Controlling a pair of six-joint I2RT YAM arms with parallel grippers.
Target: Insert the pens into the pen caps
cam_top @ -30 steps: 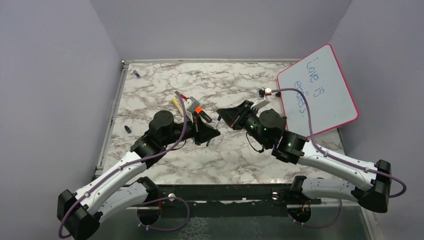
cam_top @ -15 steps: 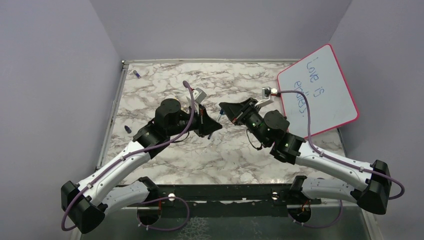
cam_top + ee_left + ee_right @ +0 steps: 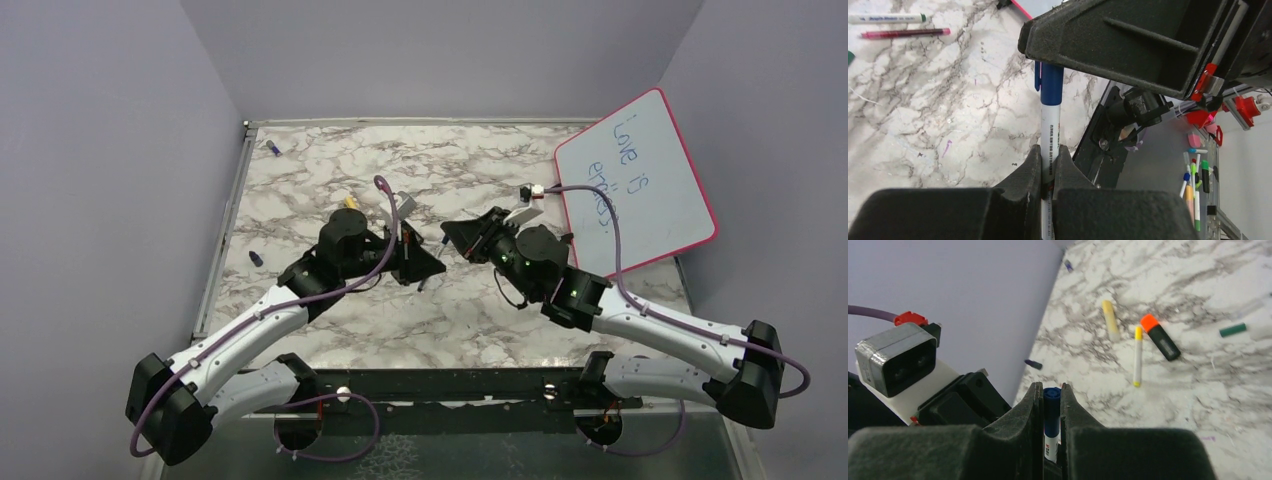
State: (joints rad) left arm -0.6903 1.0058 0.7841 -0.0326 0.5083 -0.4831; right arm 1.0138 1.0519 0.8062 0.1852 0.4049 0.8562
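Observation:
The blue cap (image 3: 1051, 85) is on the pen (image 3: 1050, 125), so my left gripper should move away from the right gripper, then down onto the marble beside the yellow-ended white pen.
In the top view my left gripper (image 3: 424, 262) and right gripper (image 3: 457, 235) meet tip to tip over the middle of the table. The left gripper (image 3: 1049, 150) is shut on the white body of a pen (image 3: 1050, 125). The pen's blue cap (image 3: 1051, 85) runs up between the right gripper's fingers (image 3: 1128, 45). In the right wrist view the right gripper (image 3: 1049, 387) is shut on that blue cap (image 3: 1051, 412), with the white body (image 3: 1050, 447) showing below it. The cap sits on the pen's end.
On the marble lie a yellow pen (image 3: 1110, 320), a white pen with yellow ends (image 3: 1138, 355), a black highlighter with an orange end (image 3: 1160, 337), a green cap (image 3: 1233, 330), a dark cap (image 3: 1033, 364), a green-ended white pen (image 3: 888, 18) and a dark red pen (image 3: 905, 33). The pink-framed whiteboard (image 3: 635, 180) stands at the right.
The left wrist has swung toward the back and now covers the loose pens. Both grippers have stayed tip to tip, shifting only a little.

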